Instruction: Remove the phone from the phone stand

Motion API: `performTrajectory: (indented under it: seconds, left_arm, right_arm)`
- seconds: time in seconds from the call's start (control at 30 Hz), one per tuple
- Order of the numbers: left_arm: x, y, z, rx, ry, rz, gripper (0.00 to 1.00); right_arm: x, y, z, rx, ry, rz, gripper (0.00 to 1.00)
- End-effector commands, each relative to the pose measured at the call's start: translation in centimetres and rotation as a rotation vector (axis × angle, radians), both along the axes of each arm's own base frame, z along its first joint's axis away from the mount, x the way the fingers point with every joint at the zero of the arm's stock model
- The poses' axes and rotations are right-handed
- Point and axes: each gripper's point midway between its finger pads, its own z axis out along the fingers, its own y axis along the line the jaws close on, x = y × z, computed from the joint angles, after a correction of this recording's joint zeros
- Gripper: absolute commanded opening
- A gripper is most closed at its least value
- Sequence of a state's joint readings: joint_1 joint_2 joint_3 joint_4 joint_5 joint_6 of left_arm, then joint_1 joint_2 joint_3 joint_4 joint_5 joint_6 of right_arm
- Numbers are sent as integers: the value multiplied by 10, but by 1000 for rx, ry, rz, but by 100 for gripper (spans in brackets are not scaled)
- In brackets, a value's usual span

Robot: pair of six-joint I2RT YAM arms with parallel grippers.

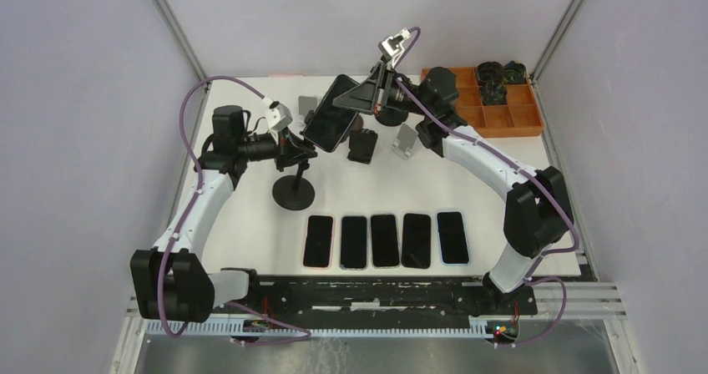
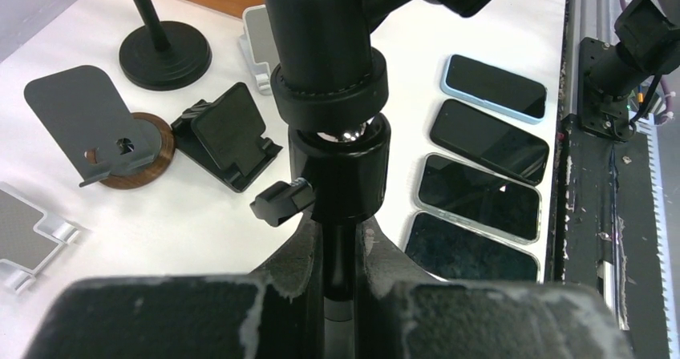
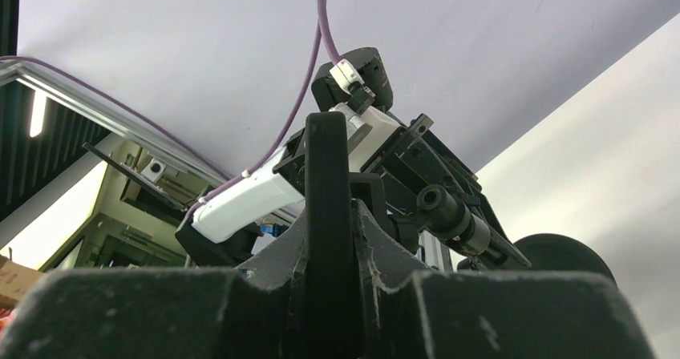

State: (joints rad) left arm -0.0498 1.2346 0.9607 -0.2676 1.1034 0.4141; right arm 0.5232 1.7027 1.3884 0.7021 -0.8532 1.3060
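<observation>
My left gripper will carry the phone stand outward, lower its base there and let go of the pole, because bare tabletop shows beside the nearer silver stand.
The phone stand is a black pole on a round base (image 1: 294,192) with a ball-joint head (image 2: 337,135). My left gripper (image 2: 341,243) is shut on the pole just under that head, seen left of centre in the top view (image 1: 294,144). The phone (image 1: 327,126) is dark and tilted at the top of the stand. In the right wrist view the phone (image 3: 327,175) shows edge-on. My right gripper (image 3: 329,231) is shut on its edge, reaching in from the back right (image 1: 344,103). Whether the stand's clamp still holds the phone is hidden.
Several dark phones (image 1: 385,240) lie in a row near the arm bases. Small stands are behind: a black folding one (image 2: 228,135), a grey one on a wooden disc (image 2: 96,127), silver ones (image 1: 406,140), another pole stand (image 2: 164,54). An orange compartment tray (image 1: 501,111) is at the back right.
</observation>
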Motion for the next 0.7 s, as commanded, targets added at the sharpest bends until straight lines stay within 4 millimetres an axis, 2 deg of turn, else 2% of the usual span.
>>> performTrajectory:
  seconds: [0.0,0.2,0.33,0.4,0.53,0.67]
  left_arm:
    - [9,54,-70,148,214,242,2]
    - [9,52,-58,133,191,234,2]
    - [7,48,-43,102,185,213,2]
    - [7,47,-37,100,168,214,2]
    - [19,61,-47,167,160,286,2]
    - [45,86,-67,251,175,438,2]
  right_arm:
    - [-89,-90,175,365,-427,-33,0]
    - [-71,-89,151,307,-399,-84,0]
    - [-47,-82,114,244,-314,-120,0]
    - [-35,-89,105,229,-291,-144,0]
    - [-14,-118,116,234,-309,-214,0]
    - [-12,-134,136,244,-347,-234,0]
